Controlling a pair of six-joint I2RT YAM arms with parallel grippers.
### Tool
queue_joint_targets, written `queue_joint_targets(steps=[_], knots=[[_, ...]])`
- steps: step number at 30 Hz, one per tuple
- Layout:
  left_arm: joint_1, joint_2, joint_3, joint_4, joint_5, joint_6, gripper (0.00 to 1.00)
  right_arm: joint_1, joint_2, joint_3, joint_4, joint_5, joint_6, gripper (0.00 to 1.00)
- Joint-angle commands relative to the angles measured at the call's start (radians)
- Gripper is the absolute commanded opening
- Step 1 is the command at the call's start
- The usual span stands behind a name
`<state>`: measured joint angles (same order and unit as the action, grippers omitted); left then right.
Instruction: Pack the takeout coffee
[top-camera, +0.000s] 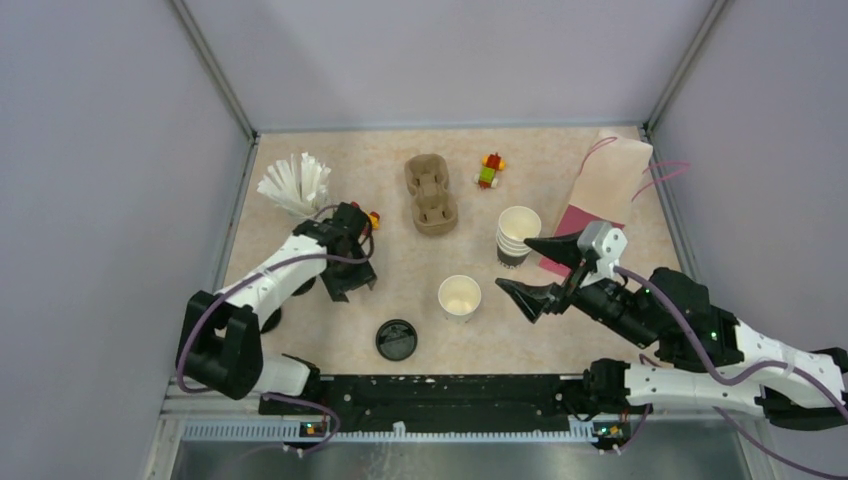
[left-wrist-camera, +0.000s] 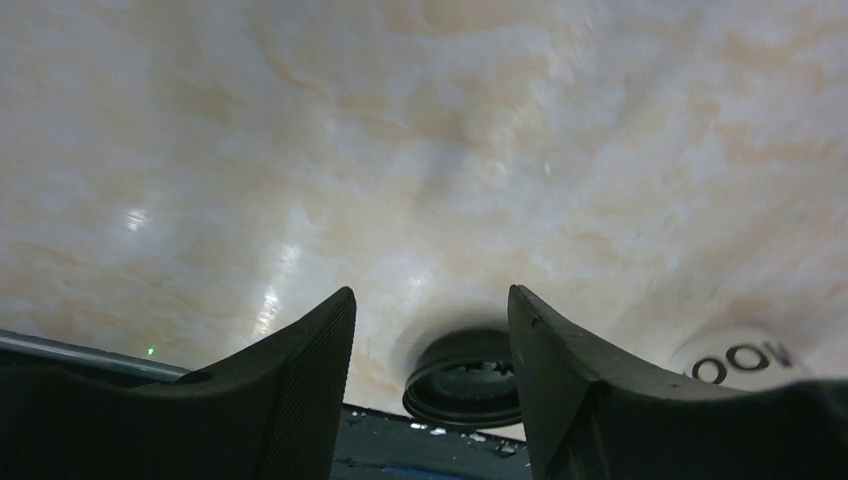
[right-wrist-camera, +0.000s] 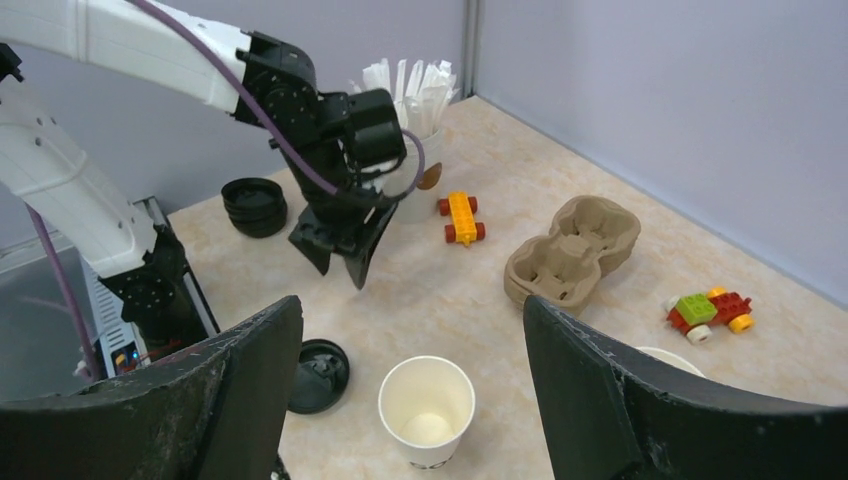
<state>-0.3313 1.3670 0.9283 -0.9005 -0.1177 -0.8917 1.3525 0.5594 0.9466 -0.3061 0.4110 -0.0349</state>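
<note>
I will next bring my left gripper down, back and to the right in the top view onto the lid's rim (top-camera: 379, 339) (left-wrist-camera: 410, 386) opposite the cup, since that rim faces its fingers.
One paper cup (top-camera: 459, 297) stands upright and lidless at the table's middle front, white inside (right-wrist-camera: 427, 405). A flat black lid (top-camera: 396, 340) lies on the table to its left, near the front edge (right-wrist-camera: 318, 375). More cups sit stacked (top-camera: 517, 235) further right. My left gripper (top-camera: 350, 275) hangs open above the table, behind and left of the lid, with nothing in it. In its wrist view the lid (left-wrist-camera: 465, 375) shows on the table past the gap between the fingers (left-wrist-camera: 300, 380). My right gripper (top-camera: 540, 270) is open and empty, just right of the single cup (right-wrist-camera: 412, 305).
A brown pulp cup tray (top-camera: 431, 193) lies at the back middle, with a toy (top-camera: 490, 170) to its right. A cup of white sticks (top-camera: 295, 185) stands back left. A paper bag (top-camera: 610, 185) lies back right. A stack of black lids (right-wrist-camera: 253, 205) and a toy car (right-wrist-camera: 461, 217) sit by the left arm.
</note>
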Motion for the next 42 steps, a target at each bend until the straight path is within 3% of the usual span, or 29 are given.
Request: queue_joint_targets(steps=[1, 14, 23, 29, 35, 39, 42], knots=[[-0.152, 0.001, 0.026, -0.038, 0.023, -0.008, 0.63, 0.007, -0.029, -0.025, 0.053, 0.026, -0.054, 0.79], [-0.298, -0.129, -0.147, -0.019, 0.138, -0.046, 0.58, 0.007, 0.018, -0.049, 0.157, 0.0, -0.083, 0.79], [-0.327, -0.044, -0.181, 0.032, 0.134, -0.023, 0.54, 0.007, 0.058, -0.034, 0.181, -0.012, -0.083, 0.79], [-0.325, 0.03, -0.167, 0.063, 0.128, 0.005, 0.38, 0.007, 0.068, -0.029, 0.186, -0.006, -0.086, 0.79], [-0.325, 0.034, -0.168, 0.074, 0.081, 0.027, 0.09, 0.007, 0.069, -0.041, 0.19, -0.007, -0.065, 0.79], [-0.326, 0.03, -0.164, 0.082, 0.107, 0.02, 0.0, 0.007, 0.074, -0.051, 0.203, -0.014, -0.045, 0.79], [-0.325, -0.013, -0.131, 0.054, 0.128, 0.02, 0.0, 0.007, 0.081, -0.06, 0.216, -0.011, -0.031, 0.79]])
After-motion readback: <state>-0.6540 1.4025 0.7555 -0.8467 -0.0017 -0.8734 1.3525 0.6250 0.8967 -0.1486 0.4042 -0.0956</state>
